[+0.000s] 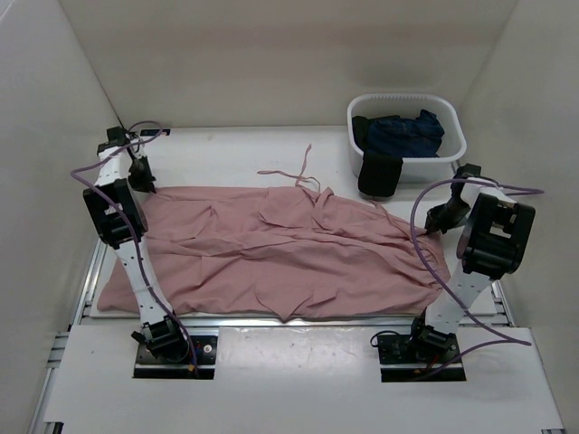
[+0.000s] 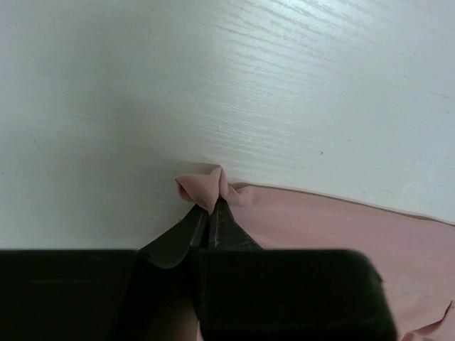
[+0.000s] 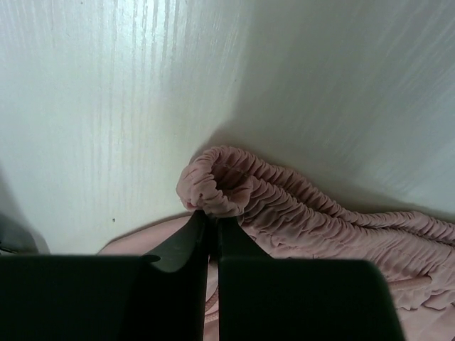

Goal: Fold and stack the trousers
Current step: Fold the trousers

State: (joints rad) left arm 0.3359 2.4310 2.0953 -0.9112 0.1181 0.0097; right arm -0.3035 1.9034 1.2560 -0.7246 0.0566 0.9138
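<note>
The right gripper brings the waistband back next and lets go of it over the trousers' near corner (image 1: 437,286), which lies back from the gripper, as the cloth lies spread.
The dusty-pink trousers (image 1: 271,253) lie spread and wrinkled across the white table, their thin drawstring (image 1: 303,172) trailing toward the back. At the far left corner of the cloth, my left gripper (image 1: 145,185) is shut on a pinched tip of pink fabric (image 2: 206,188); its tips (image 2: 211,213) meet on the cloth. On the right side my right gripper (image 1: 434,226) is shut on the gathered elastic waistband (image 3: 234,188), with the jaws (image 3: 212,224) pressed together under the bunched end.
A white basket (image 1: 448,163) stands at the back right, holding a dark navy garment (image 1: 403,131), with a black cloth piece (image 1: 380,176) hanging over its front wall. White walls enclose the table on the left, back and right.
</note>
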